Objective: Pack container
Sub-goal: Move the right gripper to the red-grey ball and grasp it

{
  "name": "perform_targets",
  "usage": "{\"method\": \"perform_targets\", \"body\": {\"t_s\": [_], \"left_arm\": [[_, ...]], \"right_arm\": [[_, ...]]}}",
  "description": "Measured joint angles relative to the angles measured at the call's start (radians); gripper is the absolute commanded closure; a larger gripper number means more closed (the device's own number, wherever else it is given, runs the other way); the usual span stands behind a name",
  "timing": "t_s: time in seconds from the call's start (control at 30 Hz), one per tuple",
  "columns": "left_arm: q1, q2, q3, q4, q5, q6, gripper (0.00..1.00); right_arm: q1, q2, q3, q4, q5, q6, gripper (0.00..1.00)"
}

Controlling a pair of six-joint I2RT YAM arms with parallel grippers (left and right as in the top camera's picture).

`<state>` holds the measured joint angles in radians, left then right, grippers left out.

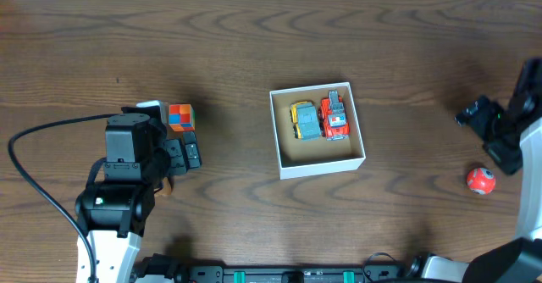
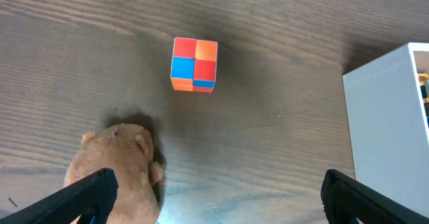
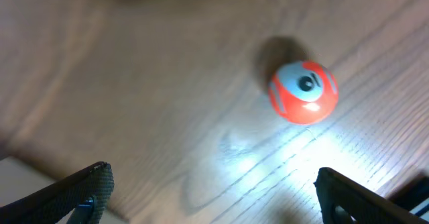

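Note:
My right gripper will next go back and down, around both sides of the orange-red ball [image 3: 303, 92].
The container [image 1: 322, 166], a white-walled square box with a tan bottom, sits mid-table and holds a yellow toy car [image 1: 305, 119] and a red toy truck [image 1: 335, 118]. Its white wall shows in the left wrist view [image 2: 385, 117]. My left gripper [image 1: 188, 153] is open and empty [image 2: 218, 204]. A tan plush toy [image 2: 117, 163] lies by its left finger, and a red, orange and blue cube [image 2: 194, 64] lies ahead of it [image 1: 180, 117]. My right gripper [image 1: 489, 135] is open and empty [image 3: 211, 197], with an orange-red ball [image 3: 303, 92] on the table nearby [image 1: 480, 180].
A black cable [image 1: 34, 177] loops over the table to the left of the left arm. The dark wooden table [image 1: 254, 54] runs to a pale edge at the top of the overhead view.

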<state>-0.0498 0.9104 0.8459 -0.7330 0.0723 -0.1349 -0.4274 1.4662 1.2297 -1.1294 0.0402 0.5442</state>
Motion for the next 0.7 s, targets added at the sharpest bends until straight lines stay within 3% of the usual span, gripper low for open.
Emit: {"method": "perform_targets", "body": {"t_s": [0.3,0.7], "left_arm": [[0.000,0.001,0.000,0.000,0.000,0.000,0.02],[0.000,0.001,0.000,-0.012,0.000,0.000,0.02]], "right_arm": [[-0.113,0.000,-0.222,0.173,-0.011,-0.004,0.01],[-0.195,0.000,-0.350,0.368,-0.005,-0.007,0.01]]}}
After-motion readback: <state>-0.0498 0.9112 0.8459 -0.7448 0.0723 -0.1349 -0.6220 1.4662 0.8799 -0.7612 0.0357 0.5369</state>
